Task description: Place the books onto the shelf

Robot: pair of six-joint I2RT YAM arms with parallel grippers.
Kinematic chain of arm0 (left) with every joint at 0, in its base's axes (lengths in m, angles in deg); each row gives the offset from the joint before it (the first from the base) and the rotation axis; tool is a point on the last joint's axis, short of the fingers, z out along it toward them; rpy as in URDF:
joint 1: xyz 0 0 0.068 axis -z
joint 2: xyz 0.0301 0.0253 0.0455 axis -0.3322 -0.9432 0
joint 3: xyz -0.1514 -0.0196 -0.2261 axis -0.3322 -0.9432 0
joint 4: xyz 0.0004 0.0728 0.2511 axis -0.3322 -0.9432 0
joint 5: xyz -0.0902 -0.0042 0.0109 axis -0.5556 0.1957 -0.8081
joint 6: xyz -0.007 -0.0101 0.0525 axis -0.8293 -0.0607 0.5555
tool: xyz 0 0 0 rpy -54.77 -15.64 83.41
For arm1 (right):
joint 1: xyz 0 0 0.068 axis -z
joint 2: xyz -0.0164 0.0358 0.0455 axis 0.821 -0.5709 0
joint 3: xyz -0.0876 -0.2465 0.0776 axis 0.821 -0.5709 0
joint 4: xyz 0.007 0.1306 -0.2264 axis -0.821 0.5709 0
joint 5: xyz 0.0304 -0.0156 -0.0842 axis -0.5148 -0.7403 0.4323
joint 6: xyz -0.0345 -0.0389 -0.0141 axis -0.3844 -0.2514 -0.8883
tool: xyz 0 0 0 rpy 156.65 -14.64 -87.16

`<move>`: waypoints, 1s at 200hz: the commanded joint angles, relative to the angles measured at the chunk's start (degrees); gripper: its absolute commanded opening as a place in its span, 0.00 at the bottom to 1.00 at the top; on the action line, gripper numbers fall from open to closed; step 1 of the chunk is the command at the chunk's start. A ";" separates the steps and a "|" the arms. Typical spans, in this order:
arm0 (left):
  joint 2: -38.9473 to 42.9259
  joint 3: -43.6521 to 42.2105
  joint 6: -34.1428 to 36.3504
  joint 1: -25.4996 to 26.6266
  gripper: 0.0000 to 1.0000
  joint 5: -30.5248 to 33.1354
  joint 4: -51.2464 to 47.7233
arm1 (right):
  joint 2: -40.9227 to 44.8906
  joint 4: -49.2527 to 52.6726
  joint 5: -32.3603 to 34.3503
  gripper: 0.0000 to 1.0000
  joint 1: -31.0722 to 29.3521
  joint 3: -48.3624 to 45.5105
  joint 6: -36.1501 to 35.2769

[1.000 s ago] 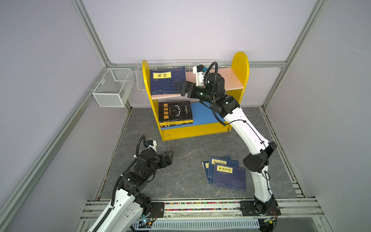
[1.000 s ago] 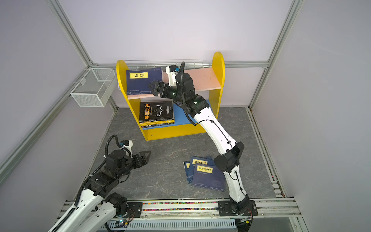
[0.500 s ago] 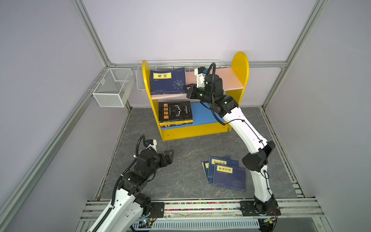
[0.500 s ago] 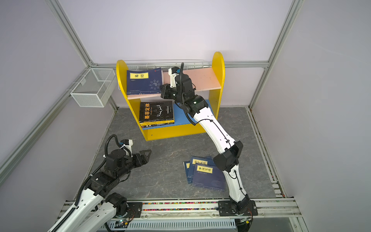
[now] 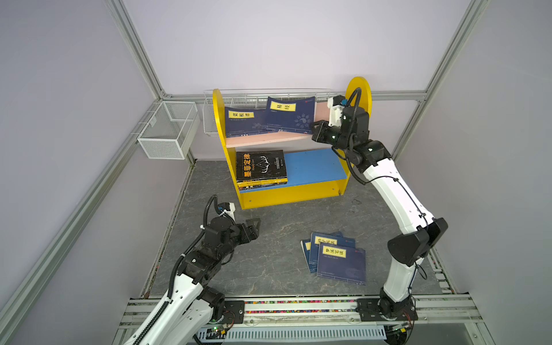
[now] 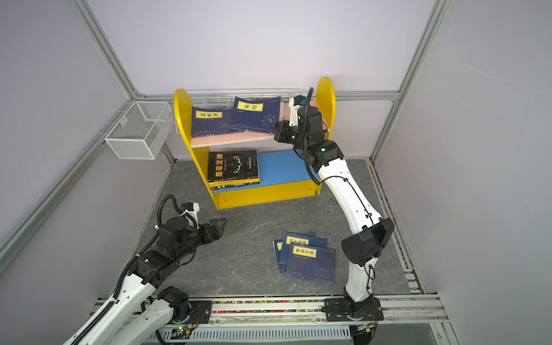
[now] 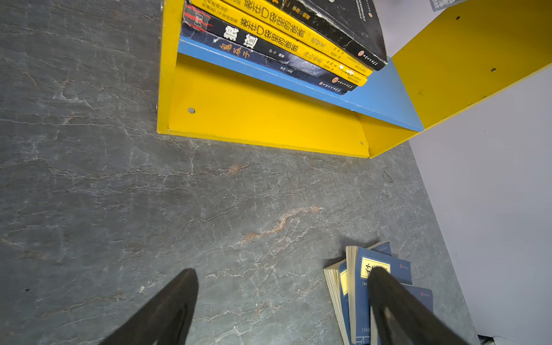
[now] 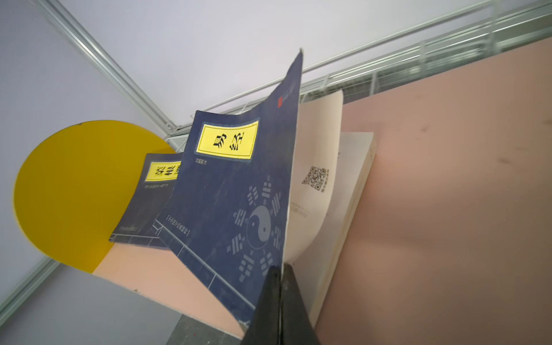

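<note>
Bare pink board point(image 5: 322, 111) is beside my right gripper, so it will next pull the nearer navy book by its front cover away from the second navy book and release it.
The shelf point(image 5: 294, 195) point(image 6: 268, 194) stands at the back in both top views. On its pink upper board point(image 8: 448, 179) lie two navy books with yellow labels. My right gripper point(image 8: 280, 270) point(image 5: 316, 131) is shut on the front cover of the nearer navy book point(image 8: 227, 191) point(image 5: 288, 118), and the cover is lifted off its pages. The second navy book point(image 5: 241, 123) lies partly under it. A stack topped by a black book point(image 5: 260, 165) point(image 7: 337, 30) rests on the blue lower board. More navy books point(image 5: 339, 259) point(image 7: 358, 286) lie on the floor. My left gripper point(image 7: 280, 277) point(image 5: 254, 225) hangs open over bare floor.
White wire mesh baskets point(image 5: 167, 133) hang on the left wall and behind the shelf. The right half of the blue board point(image 5: 313, 165) is bare. A rail point(image 5: 298, 307) with both arm bases runs along the front edge.
My right gripper went from open to shut on the navy book's cover and drew back to the right. The book slid right with it, uncovering the second navy book. The left arm stayed put.
</note>
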 commanded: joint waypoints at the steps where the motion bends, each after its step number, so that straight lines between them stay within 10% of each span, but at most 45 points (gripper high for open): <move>1: 0.03 1.34 0.33 -0.22 0.90 -0.66 1.39 | 2.42 4.12 5.70 0.07 0.27 -0.32 -4.78; 83: -0.67 1.31 0.49 -0.18 0.90 -1.49 2.33 | 11.10 3.72 22.45 0.15 0.17 -7.25 -12.59; 120: -0.76 0.98 0.26 -0.23 0.90 -1.54 2.46 | 14.88 -1.05 25.37 0.63 -2.22 -10.62 -19.74; 146: -0.33 0.44 -0.52 -0.21 0.90 -0.47 2.79 | 13.75 -2.73 13.24 0.70 -5.62 -8.18 -22.72; 200: -0.17 0.57 -1.47 -0.22 0.90 0.34 2.34 | -14.19 16.71 -7.17 0.85 -10.10 31.39 -19.48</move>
